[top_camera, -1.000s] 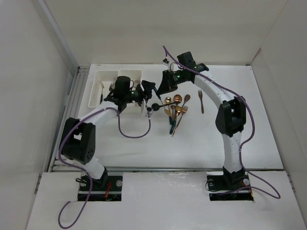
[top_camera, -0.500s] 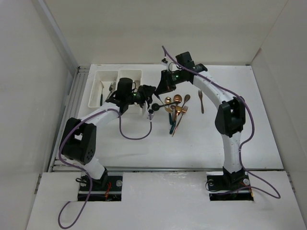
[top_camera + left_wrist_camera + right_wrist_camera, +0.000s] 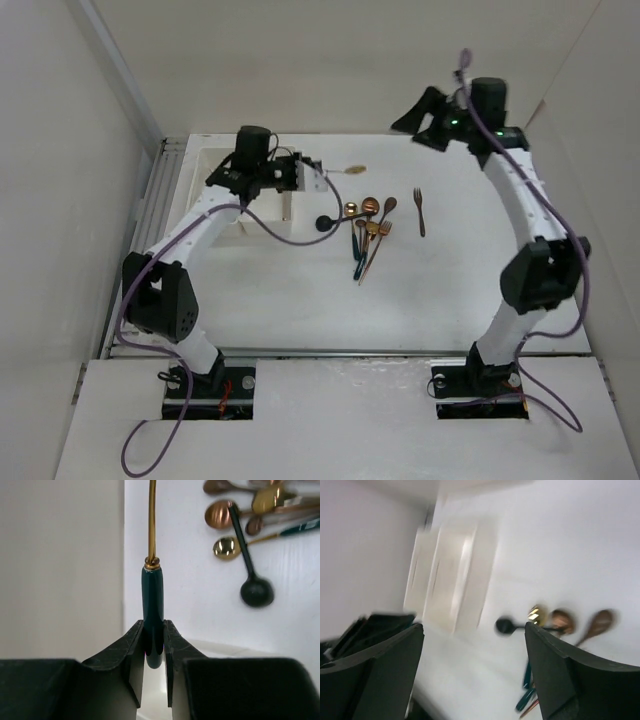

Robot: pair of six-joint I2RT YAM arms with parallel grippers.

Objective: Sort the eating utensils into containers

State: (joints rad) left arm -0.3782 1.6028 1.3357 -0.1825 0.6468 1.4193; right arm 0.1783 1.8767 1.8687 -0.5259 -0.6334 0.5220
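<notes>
The utensil points crosswise to the container nearest the pile, so the robot's left gripper will swing over that container, turn the gold head outward and go down to release it.
My left gripper [image 3: 154, 630] is shut on the dark teal handle of a gold-headed utensil [image 3: 152, 587]. It holds this utensil [image 3: 350, 170] level in the air just right of the white containers [image 3: 280, 225], with the left gripper [image 3: 312, 176] beside their far corner. On the table lie several more utensils in a pile [image 3: 368, 225]. A black spoon [image 3: 325, 222] lies left of the pile and a lone fork [image 3: 420, 210] right of it. The right gripper [image 3: 412, 117] is raised at the back right, open and empty [image 3: 472, 635]. The right wrist view is blurred and shows the containers [image 3: 455, 575] and the black spoon [image 3: 505, 626] far below.
The left arm [image 3: 205, 215] crosses over the containers and hides most of their insides. White walls close the table on the left, back and right. A bare white table surface [image 3: 330, 300] spreads in front of the pile.
The right gripper has opened, let go of the teal-handled utensil and swung up and away to the back right. The left gripper has shut on that utensil and carried it up and back.
</notes>
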